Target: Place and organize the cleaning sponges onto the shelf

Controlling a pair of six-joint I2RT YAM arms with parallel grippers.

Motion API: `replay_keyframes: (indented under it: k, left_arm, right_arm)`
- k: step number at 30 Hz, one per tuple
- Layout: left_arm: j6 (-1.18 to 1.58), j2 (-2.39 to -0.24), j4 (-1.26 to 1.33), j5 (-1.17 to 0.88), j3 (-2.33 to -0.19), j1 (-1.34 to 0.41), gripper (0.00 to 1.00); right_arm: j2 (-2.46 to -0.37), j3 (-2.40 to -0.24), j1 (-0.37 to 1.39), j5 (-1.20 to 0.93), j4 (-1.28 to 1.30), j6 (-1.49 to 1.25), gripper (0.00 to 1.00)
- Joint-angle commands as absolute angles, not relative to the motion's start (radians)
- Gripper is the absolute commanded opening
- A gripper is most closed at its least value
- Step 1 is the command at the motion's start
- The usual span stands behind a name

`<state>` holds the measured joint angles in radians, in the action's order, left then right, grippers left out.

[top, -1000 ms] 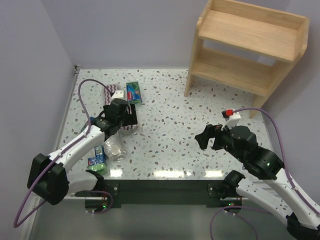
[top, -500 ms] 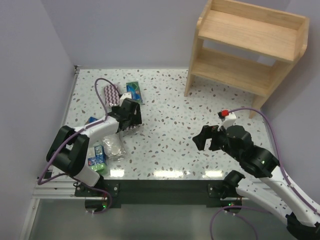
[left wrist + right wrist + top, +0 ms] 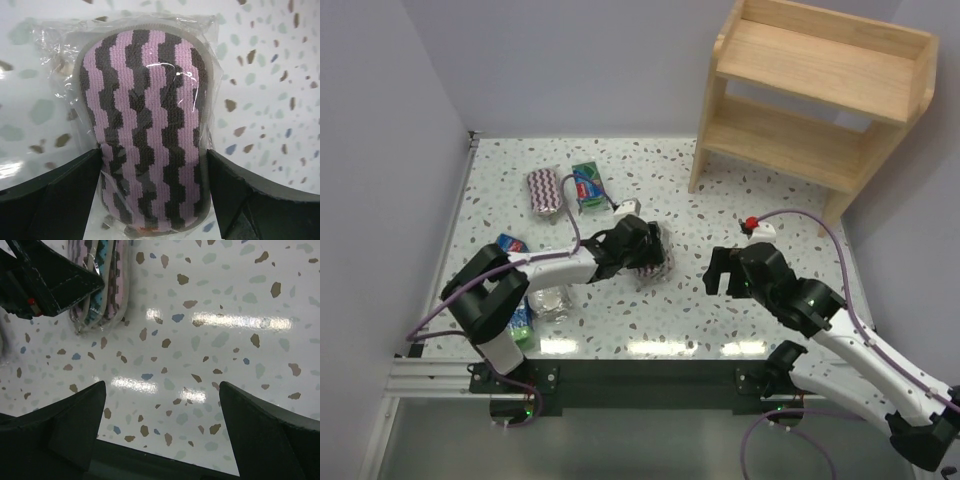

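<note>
Next, the right gripper lowers and tilts its fingers outward to close on the sponge's near wrapped end (image 3: 655, 279) (image 3: 96, 326), which sticks out clear of my left gripper's fingers.
An oval striped cleaning sponge (image 3: 145, 115) in clear wrap lies between the fingers of my left gripper (image 3: 154, 200), which press on both its long sides. From above, that gripper (image 3: 654, 262) and the sponge (image 3: 661, 268) are near the table's middle. My right gripper (image 3: 718, 276) hovers just right of them, open and empty (image 3: 162, 430), and sees the held sponge (image 3: 107, 290) at its upper left. Another striped sponge (image 3: 543, 190) and a green one (image 3: 587, 185) lie at the back left. The wooden shelf (image 3: 810, 95) stands at the far right.
More packs lie at the near left: green ones (image 3: 511, 243) (image 3: 520, 322) and a clear-wrapped one (image 3: 550, 298). Purple walls close the left and back. The speckled table (image 3: 650, 170) ends in a dark rail at the front.
My left gripper has swung from the left pile to the table's middle, carrying the striped sponge with it. The right arm has edged leftward towards it.
</note>
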<state>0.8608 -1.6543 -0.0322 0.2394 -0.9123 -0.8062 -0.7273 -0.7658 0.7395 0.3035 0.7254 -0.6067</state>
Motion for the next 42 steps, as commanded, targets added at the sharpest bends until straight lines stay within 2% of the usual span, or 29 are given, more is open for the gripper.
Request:
replay_keyframes:
  k: [1,7,12,19,27,31,42]
  left_arm:
    - [1.038,-1.739,0.047,0.164,-0.995,-0.842,0.88]
    - [1.108,-1.853,0.058,0.143,-1.152,-0.894,0.91]
    - [1.069,-1.872,0.044,0.089,-1.224,-0.897,1.00]
    - [1.040,-1.721,0.150,0.089,-1.085,-0.897,1.00]
    - [0.985,-1.433,0.014,0.303,-0.902,-0.896,1.00]
    - [0.985,-1.309,-0.044,0.354,-0.789,-0.891,1.00]
    - [1.003,-1.102,-0.159,0.443,-0.652,-0.890,1.00]
  right_arm:
    - [-0.750,-0.744,0.741,0.368,0.701,-0.670,0.99]
    - [-0.764,-0.718,0.739,0.402,0.683,-0.707,0.99]
    - [-0.762,-0.697,0.739,0.426,0.693,-0.741,0.99]
    - [-0.761,-0.649,0.739,0.425,0.663,-0.818,0.99]
    - [-0.750,-0.513,0.739,0.344,0.418,-1.076,0.99]
    - [-0.674,-0.367,0.739,0.324,0.191,-1.264,0.91]
    - [-0.756,-0.302,0.741,0.425,0.084,-1.551,0.91]
